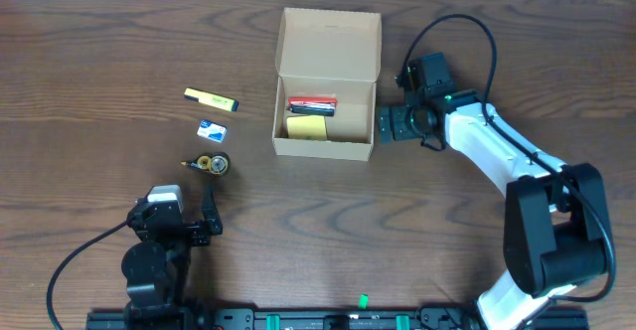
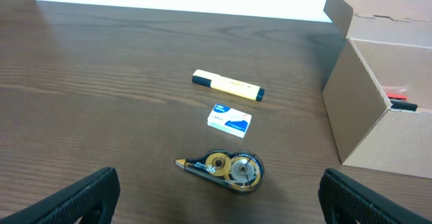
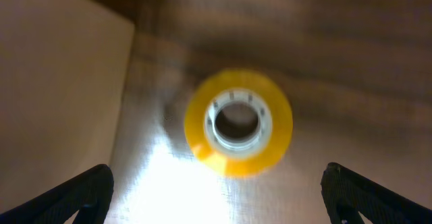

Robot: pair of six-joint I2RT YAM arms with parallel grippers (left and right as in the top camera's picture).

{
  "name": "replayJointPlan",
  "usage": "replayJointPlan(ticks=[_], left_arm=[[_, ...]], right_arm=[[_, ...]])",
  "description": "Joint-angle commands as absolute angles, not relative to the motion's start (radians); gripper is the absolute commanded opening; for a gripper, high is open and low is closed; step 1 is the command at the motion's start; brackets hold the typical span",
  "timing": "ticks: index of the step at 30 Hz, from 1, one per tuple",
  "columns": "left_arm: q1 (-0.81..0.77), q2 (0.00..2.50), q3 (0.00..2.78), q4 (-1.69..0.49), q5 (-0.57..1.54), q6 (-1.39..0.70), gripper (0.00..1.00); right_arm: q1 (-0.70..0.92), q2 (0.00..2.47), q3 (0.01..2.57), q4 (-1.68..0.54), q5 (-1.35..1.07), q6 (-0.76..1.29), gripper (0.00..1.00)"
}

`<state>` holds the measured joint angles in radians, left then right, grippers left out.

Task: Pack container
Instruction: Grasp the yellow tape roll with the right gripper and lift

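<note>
I will bring my right gripper down next, until its fingers are on both sides of the whole yellow tape roll [image 3: 237, 123].
The container [image 1: 327, 147] is a tan cardboard box with its lid flap [image 1: 329, 42] standing open; its side wall [image 2: 364, 116] shows in the left wrist view. Inside lie a red and black item [image 1: 311, 103] and a yellow pad [image 1: 307, 126]. My right gripper [image 1: 388, 123] [image 3: 216, 190] hangs open at the box's right edge. Below its fingers is a blurred yellow tape roll [image 3: 237, 123], next to a tan box wall [image 3: 61, 82]; nothing is gripped. My left gripper [image 1: 179, 219] [image 2: 219, 197] is open and empty near the front left.
Left of the box lie a yellow highlighter [image 1: 211, 98] [image 2: 227, 86], a small blue and white eraser [image 1: 212, 128] [image 2: 229, 119] and a correction tape dispenser [image 1: 208, 163] [image 2: 226, 168], which is just ahead of my left fingers.
</note>
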<state>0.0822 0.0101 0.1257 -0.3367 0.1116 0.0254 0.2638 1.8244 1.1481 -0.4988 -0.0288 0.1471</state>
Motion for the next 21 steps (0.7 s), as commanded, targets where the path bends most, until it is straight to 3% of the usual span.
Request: replayJointPlan(ticks=[1,14,21], left_arm=[[0.078,0.004,0.104,-0.343,0.101,0.019,0.95],[0.078,0.004,0.104,-0.343,0.101,0.019,0.95],[0.078,0.004,0.104,-0.343,0.101,0.019,0.95]], right_arm=[[0.256,1.830,1.150,-0.462,-0.004,0.126,0.99],[0.253,1.917,1.150,-0.374,0.056,0.142,0.99],[0.253,1.954,1.150,-0.354,0.056,0.142,0.94]])
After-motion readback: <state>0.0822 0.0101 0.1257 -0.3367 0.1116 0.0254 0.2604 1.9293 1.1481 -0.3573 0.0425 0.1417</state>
